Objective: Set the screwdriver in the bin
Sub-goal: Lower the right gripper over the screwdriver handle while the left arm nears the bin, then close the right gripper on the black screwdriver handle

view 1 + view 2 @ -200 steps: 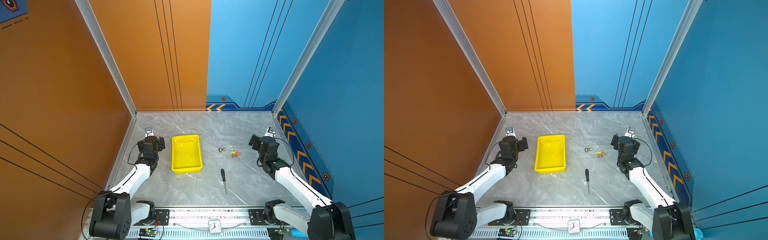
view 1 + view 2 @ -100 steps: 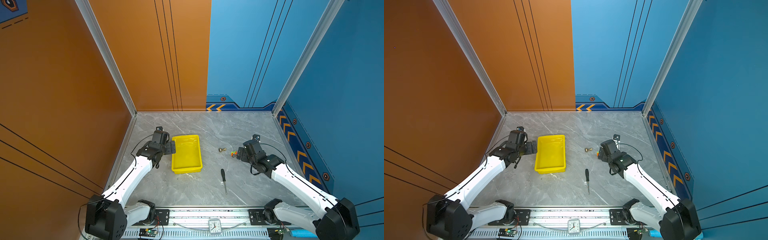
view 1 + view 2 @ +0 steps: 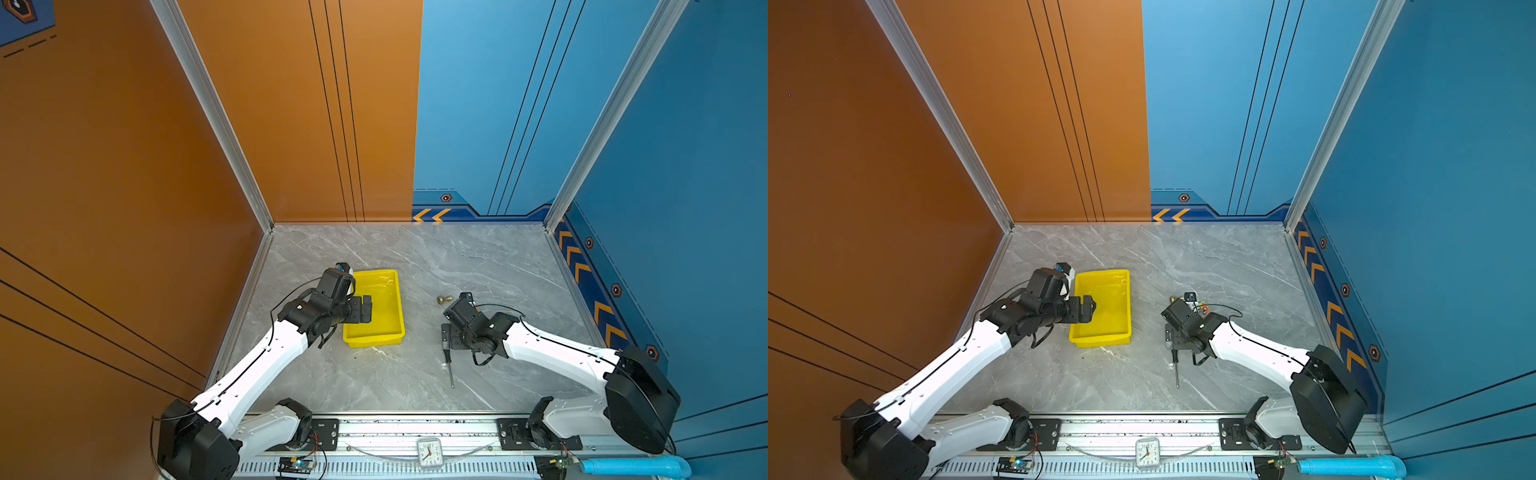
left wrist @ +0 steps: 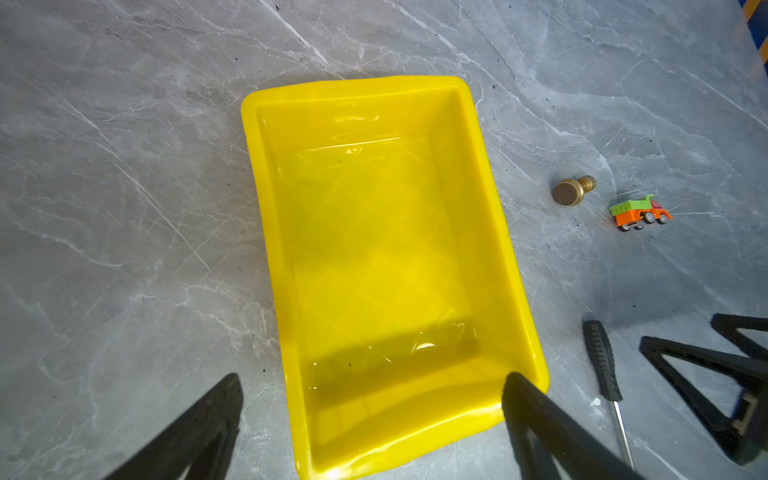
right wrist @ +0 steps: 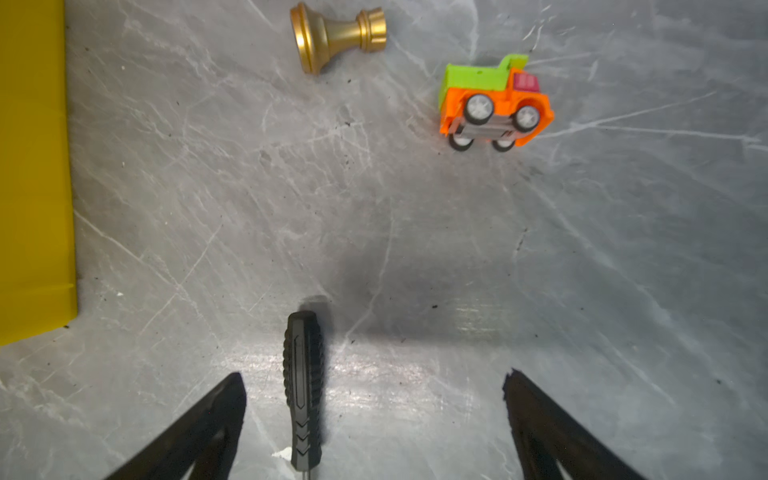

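Note:
My right gripper lowers its open fingers next while shifting toward the bin [image 3: 374, 340] and closes across the screwdriver's black handle [image 3: 447, 355], which lies below, off centre that way.
The screwdriver [image 3: 447, 358], black-handled with a thin silver shaft, lies flat on the marble floor right of the bin in both top views [image 3: 1175, 365]. My right gripper [image 3: 449, 335] hangs open just above its handle. In the right wrist view the handle [image 5: 302, 390] lies between the fingers, nearer one of them, and touches neither. The yellow bin [image 3: 374, 340] stands empty. Over its left side my left gripper [image 3: 365, 309] is open. In the left wrist view [image 4: 372, 378] it straddles one end of the bin [image 4: 254, 166], and the screwdriver [image 4: 601, 359] shows beside it.
A brass knob [image 5: 332, 37] and an orange and green toy truck [image 5: 494, 104] lie on the floor beyond the screwdriver, behind the right wrist. A small clock [image 3: 430, 453] sits on the front rail. Orange and blue walls close in three sides.
Both arms have swung in from the sides: the left gripper to the bin, the right gripper down over the screwdriver's handle. Screwdriver and bin have not moved.

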Action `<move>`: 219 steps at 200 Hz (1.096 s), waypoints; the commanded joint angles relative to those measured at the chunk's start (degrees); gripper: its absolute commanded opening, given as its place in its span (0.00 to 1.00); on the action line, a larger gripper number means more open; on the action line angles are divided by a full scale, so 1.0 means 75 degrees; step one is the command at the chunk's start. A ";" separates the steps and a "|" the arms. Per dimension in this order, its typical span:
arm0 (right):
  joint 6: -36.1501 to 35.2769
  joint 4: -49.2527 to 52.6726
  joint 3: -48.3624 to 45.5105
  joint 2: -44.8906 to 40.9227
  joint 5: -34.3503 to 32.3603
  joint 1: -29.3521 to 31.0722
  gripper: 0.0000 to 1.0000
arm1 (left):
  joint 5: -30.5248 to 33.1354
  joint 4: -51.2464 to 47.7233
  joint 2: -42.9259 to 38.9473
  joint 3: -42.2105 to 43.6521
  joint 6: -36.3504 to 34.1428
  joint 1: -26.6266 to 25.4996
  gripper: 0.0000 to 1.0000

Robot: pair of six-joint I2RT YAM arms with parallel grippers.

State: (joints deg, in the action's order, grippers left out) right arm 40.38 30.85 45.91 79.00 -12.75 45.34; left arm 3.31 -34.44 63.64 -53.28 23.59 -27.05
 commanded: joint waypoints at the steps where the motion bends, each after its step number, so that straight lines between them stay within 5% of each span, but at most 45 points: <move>1: 0.0077 -0.0311 0.0218 0.0268 0.0349 0.0147 0.93 | -0.0219 -0.0326 -0.0239 0.0135 0.0056 -0.0040 0.98; 219: 0.0108 -0.0832 0.0079 0.1730 0.0616 0.0552 0.24 | -0.0154 -0.0389 -0.0920 0.0873 0.0035 0.0600 0.98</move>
State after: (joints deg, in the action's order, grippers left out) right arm 40.58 25.15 47.88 91.39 -8.54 49.15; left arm 2.68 -36.16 57.43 -47.64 23.64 -23.42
